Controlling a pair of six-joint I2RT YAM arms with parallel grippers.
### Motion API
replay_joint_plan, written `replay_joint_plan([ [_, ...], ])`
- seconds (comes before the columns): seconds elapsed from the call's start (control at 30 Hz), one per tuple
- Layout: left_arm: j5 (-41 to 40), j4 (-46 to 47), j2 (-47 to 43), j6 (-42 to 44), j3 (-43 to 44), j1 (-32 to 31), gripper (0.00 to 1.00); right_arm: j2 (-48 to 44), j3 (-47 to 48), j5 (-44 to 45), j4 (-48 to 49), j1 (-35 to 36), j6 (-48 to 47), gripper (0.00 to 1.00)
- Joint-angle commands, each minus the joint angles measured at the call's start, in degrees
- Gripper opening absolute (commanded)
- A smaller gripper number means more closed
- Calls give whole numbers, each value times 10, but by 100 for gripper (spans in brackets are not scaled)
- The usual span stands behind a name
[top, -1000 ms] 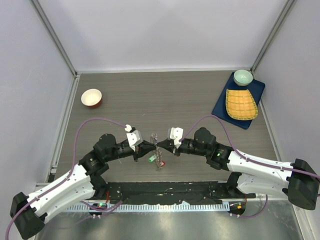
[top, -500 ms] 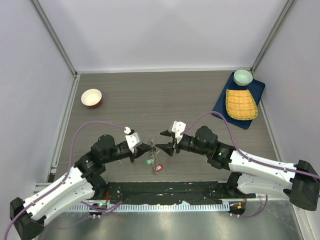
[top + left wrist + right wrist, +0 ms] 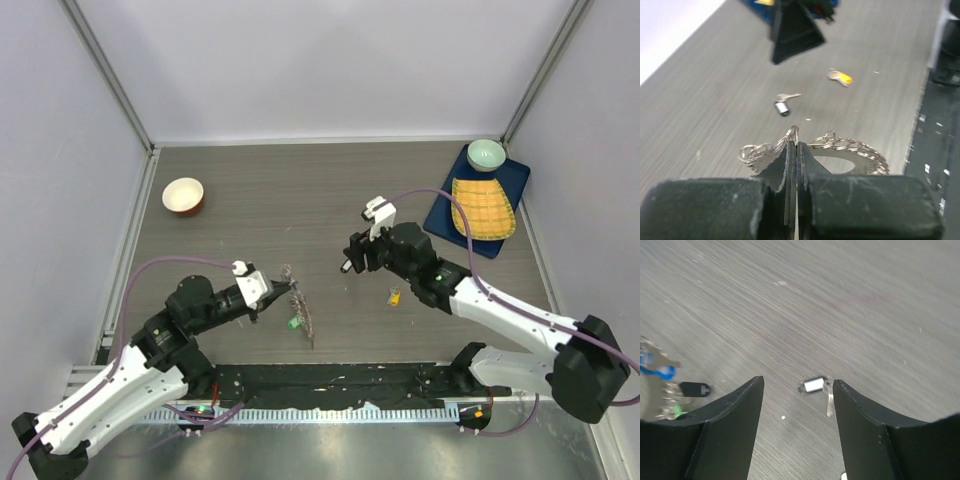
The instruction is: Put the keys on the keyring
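I should lower my right gripper onto the head of the loose key, beside the black tag [image 3: 814, 385] with the white label, because the key lies flat on the tabletop below my open fingers.
My left gripper [image 3: 796, 145] is shut on a small ring at the edge of the keyring [image 3: 860, 151], a thin grey ring fringed with small silver wire rings. From above, the keyring [image 3: 299, 312] hangs edge-on just right of the left gripper [image 3: 272, 294], with a green tag low on it. My right gripper [image 3: 798, 381] stands open above the table, nothing between its fingers. A loose key with a white-labelled black tag [image 3: 814, 385] lies on the table just beyond its tips. Another key with a yellow tag [image 3: 394, 295] lies to the right. Tagged keys on the keyring [image 3: 662, 371] show at the left edge.
A red bowl [image 3: 183, 195] sits at the far left. A blue tray [image 3: 440, 212] at the far right carries a yellow bamboo mat [image 3: 482, 207] and a pale green bowl [image 3: 486, 153]. A black rail [image 3: 330, 380] runs along the near edge.
The right gripper has opened and drawn back to the right, away from the keyring. The left arm has pulled the keyring slightly left. A yellow-tagged key now lies on the table.
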Motion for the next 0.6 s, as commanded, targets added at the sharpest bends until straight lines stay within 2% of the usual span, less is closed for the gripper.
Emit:
replay_joint_plan([
  [0.0,-179,30,-24,-25,30,6,0,42,24,12,-16,-30,50,64],
  [0.1,-184,27,-49,-30,23,8,0,74,31,11,-12,-32,46,64],
  [0.2,-125,30,-67,-40,11,8,0,109,37,17,-13,-39,41,63],
  [0.3,-168,23,-70,-69,8,8,0,141,42,22,-15,-49,48,59],
  [0.57,-172,-29,-31,-66,29,9,0,226,65,9,0,-78,116,51],
])
